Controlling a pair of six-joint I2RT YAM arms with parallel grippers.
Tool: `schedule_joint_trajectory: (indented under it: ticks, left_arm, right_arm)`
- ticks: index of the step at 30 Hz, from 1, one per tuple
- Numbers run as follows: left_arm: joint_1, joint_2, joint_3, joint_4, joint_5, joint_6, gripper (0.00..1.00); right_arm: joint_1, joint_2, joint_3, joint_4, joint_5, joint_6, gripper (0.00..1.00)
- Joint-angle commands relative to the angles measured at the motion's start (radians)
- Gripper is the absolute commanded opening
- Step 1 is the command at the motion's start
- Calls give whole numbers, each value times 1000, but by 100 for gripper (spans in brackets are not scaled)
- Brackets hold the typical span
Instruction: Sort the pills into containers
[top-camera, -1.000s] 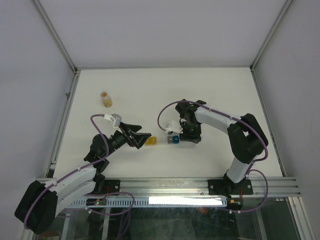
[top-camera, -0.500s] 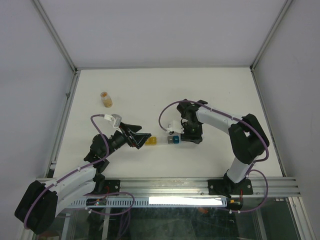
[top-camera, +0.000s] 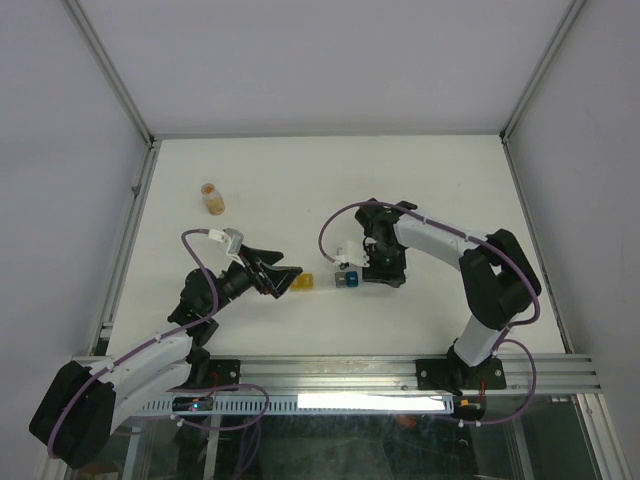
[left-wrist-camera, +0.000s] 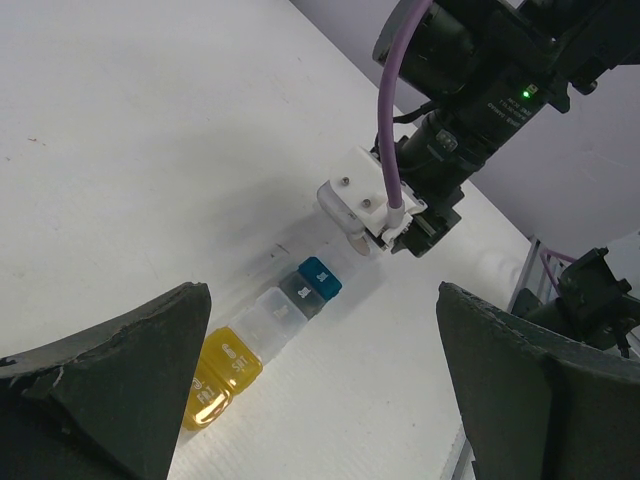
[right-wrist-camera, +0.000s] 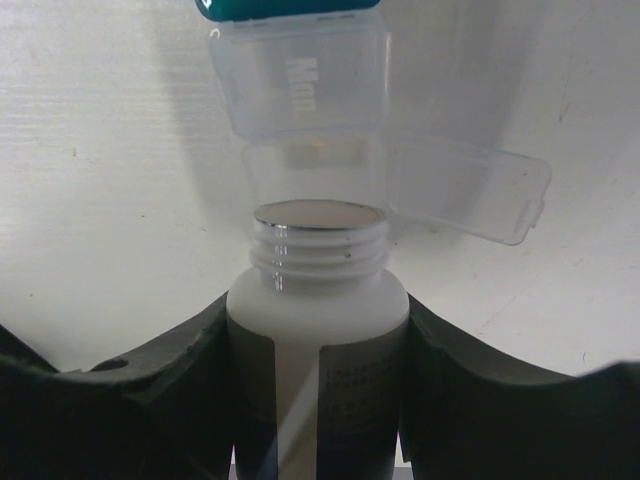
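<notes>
The white bottle's neck is bare. My left gripper will therefore turn to point down and come down to close at the tabletop beside the yellow end.
The containers lie as a strip on the white table, yellow end to the left and teal cell toward the right. My right gripper is shut on a white bottle with a bare threaded neck. The bottle is tipped with its mouth at an open clear cell, whose lid is flipped aside, next to the "Mon" cell. My left gripper stands wide open just left of the yellow end, holding nothing. I can make out no pills.
A small amber bottle stands at the far left of the table. The right arm arches over the table's right half. Metal rails edge the table.
The right wrist has edged very slightly to the right. The left arm and the strip have not moved.
</notes>
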Motion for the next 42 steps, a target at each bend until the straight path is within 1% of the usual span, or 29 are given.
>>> schedule_joint_trajectory:
  ticks: [1,2,4,5,7,9,12,16,20,24,28,32,36,40,42]
  left_arm:
    - [5,-10,-3,26,-16,25,99]
    - [5,-9,-3,27,-15,25,99]
    - [5,-6,-4,31,-15,25,99]
    - [5,-4,-4,32,-14,24,99]
    - [5,-5,-3,29,-11,24,99]
    - [5,-9,-6,27,-15,23,99]
    - [5,-14,-8,26,-13,24,99]
    - [5,-14,-8,26,-14,23,99]
    - [5,-19,-11,24,-15,22,99]
    - [5,-32,-15,26,-11,14,99]
    - [5,-59,-16,19,-3,-4,99]
    - [5,-84,-8,-7,-6,-18,99]
    - [5,-89,16,-53,-12,-41,99]
    - [5,-63,54,-140,-72,-75,99]
    - [6,-34,84,-226,-105,-89,99]
  right_arm:
    - [4,-52,24,-22,3,-1,3]
    - [4,-54,30,-30,-26,1,3]
    - [5,-64,-16,39,45,-16,3]
    - [3,-50,-5,20,51,-8,3]
    - [3,-49,23,-18,-7,2,3]
    - [4,-64,4,18,13,-8,3]
    - [4,-50,27,-19,-10,-2,3]
    - [5,-53,21,-13,-10,-1,3]
    - [1,-76,13,-9,-30,7,3]
    - [-24,-132,-4,11,-102,27,3]
    - [-66,-218,-46,76,-211,62,3]
    - [-122,-328,-107,181,-423,111,3]
    - [-181,-399,-171,315,-661,204,3]
    - [-215,-424,-161,346,-807,253,2]
    - [-233,-449,-163,380,-878,290,2]
